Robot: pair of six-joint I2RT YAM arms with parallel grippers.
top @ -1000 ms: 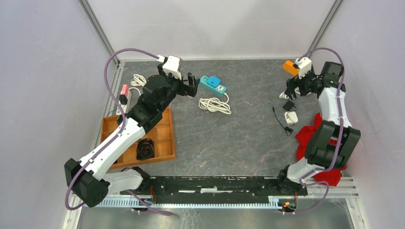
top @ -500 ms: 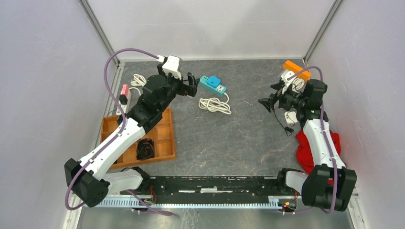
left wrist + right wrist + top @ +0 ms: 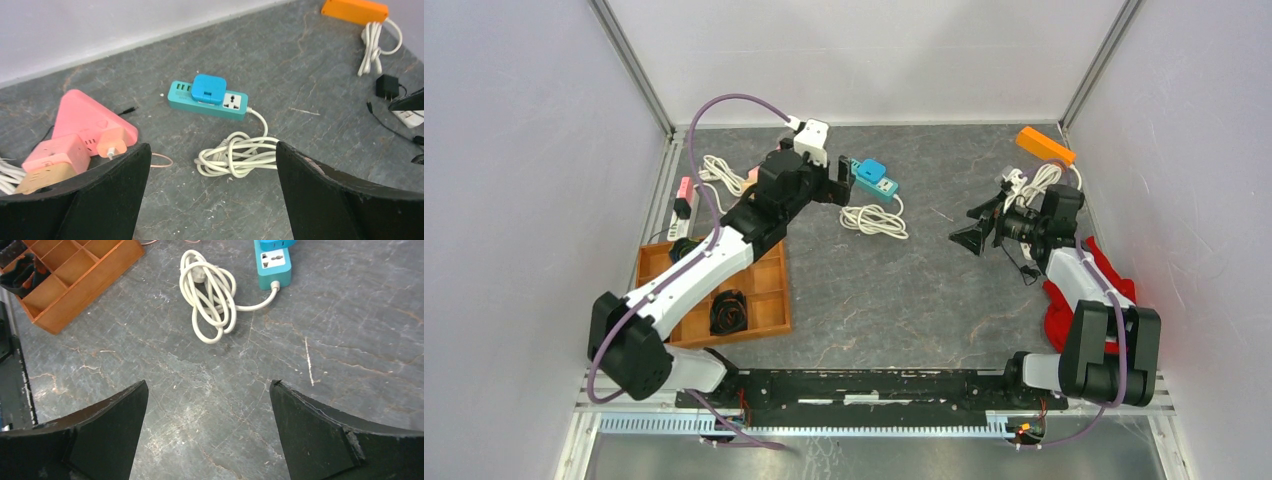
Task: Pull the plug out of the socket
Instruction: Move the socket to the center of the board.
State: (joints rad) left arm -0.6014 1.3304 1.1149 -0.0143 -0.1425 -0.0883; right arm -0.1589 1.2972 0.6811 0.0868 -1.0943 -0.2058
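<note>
My left gripper is going down next, to the right in the top view, onto the white cord (image 3: 264, 124) beside the socket strip's end (image 3: 901, 205), because the cord is single there, outside the coil.
A teal socket strip (image 3: 879, 181) lies at the back middle of the table with a blue square plug (image 3: 870, 170) seated in it. Both show in the left wrist view, the strip (image 3: 235, 102) and the plug (image 3: 209, 89). Its white cord is coiled (image 3: 873, 220) just in front, also in the right wrist view (image 3: 210, 287). My left gripper (image 3: 836, 182) is open and empty, just left of the strip. My right gripper (image 3: 972, 234) is open and empty, well to the right of the strip, facing it.
A pink triangular adapter (image 3: 85, 127) lies left of the strip. A wooden tray (image 3: 769, 285) sits front left. An orange strip (image 3: 1044, 144), white cords and black chargers (image 3: 1029, 262) lie back right. A red cloth (image 3: 1104, 290) lies at the right edge.
My left gripper moved right, closer to the teal strip. My right arm swung down from the back right corner and its gripper moved left toward the table's middle.
</note>
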